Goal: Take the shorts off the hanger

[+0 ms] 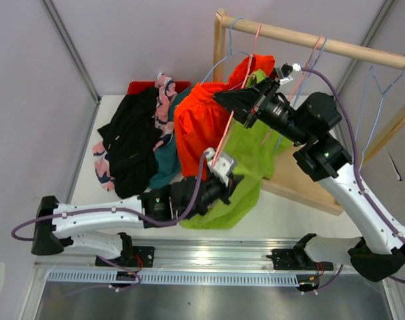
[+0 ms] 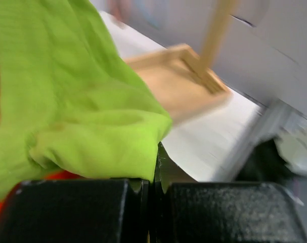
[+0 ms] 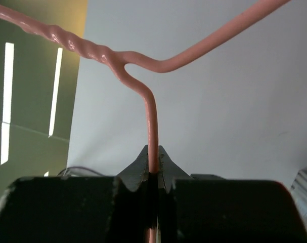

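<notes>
The hook of the wire is still off the rail, so I will move my right gripper to the right in the top view toward the other pink hanger, hang the hook on the rail and only then let go of the wire.
The lime green shorts (image 1: 250, 163) hang over a pink wire hanger (image 1: 223, 137) whose hook is off the wooden rail. An orange pair (image 1: 197, 123) hangs just left of them. My left gripper (image 1: 219, 179) is shut on the waistband of the lime green shorts (image 2: 67, 101), with fabric pinched between its jaws (image 2: 154, 172). My right gripper (image 1: 230, 100) is shut on the pink hanger wire (image 3: 152, 126) just below its twisted neck, with its fingertips (image 3: 166, 164) clamped on the wire. Black (image 1: 132, 143), pink patterned (image 1: 163, 93) and teal (image 1: 165, 163) shorts lie piled on the table at the left.
The wooden rack's rail (image 1: 322, 43) crosses the top right, and its base (image 1: 302, 180) lies on the table under the right arm, also seen in the left wrist view (image 2: 178, 86). Blue wire hangers (image 1: 382, 80) hang on the rail. A red bin (image 1: 143, 87) sits behind the pile.
</notes>
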Tool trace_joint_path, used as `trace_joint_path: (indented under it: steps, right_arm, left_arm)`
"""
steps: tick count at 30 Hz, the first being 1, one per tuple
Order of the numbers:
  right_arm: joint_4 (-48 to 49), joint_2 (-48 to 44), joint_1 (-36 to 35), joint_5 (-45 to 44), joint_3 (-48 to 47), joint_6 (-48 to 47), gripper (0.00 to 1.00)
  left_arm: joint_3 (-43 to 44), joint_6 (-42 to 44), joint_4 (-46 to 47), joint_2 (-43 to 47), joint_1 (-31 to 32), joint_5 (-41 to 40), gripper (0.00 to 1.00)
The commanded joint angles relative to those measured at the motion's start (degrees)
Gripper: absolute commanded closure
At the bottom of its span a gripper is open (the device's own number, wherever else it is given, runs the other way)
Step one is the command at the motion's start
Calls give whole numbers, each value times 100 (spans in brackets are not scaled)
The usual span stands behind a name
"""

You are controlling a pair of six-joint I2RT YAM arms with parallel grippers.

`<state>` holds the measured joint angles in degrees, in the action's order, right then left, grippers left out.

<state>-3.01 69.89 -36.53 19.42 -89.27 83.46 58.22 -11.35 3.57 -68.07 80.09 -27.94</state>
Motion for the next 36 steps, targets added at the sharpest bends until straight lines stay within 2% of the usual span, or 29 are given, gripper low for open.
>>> trace_joint_path:
  steps: [1,5,9,13,15,16,17,20,21,23,24,27,30,36]
  right_arm:
    - [670,-458,-423,-438,-99,170,100]
    - [573,-608,-477,-720,-116,232,100]
    - [494,-599,-337,-940,-274,153,100]
    - [625,-336,67,-607,-494,416,100]
    - [643,-213,243,-510,-512,452,100]
    - [635,-178,330,-448,-495,539,100]
    - [730,-125,540,-370,-407,609,100]
    - [976,-63,1005,-88,-144,907,100]
    - [1064,-46,1121,26,-82,978,100]
    - [1266,7,1341,149,6,1180,100]
    - [1302,51,1516,228,59,1207,100]
    - [1425,182,1754,299,68,1339,100]
    - [1583,384,1851,387,16,1453,100]
    - [1821,649,1983,571,112,1656,100]
  left_arm:
    - [646,414,-173,-109,-617,-379,100]
    - [1252,660,-620,-390,-1083,-475,100]
    - [1386,626,-1200,-224,-1075,-370,100]
    - [1246,284,-2096,135,-891,-650,100]
    - [1184,239,-2728,451,-505,-991,100]
    - [1296,13,-3061,557,-199,-1194,100]
    - [1341,-129,-3787,654,-66,-1370,100]
    - [1753,-866,-4906,1058,356,-1871,100]
    - [2007,-1060,-5658,1120,384,-1986,100]
    - [2550,-1535,-6374,1270,410,-2197,100]
    - [2676,-1684,-6952,1296,410,-2546,100]
    - [3027,-1739,-7369,1481,402,-3144,100]
    - [3475,-1467,-7406,1534,262,-3322,100]
    - [3679,-281,-6651,1472,-599,-2946,100]
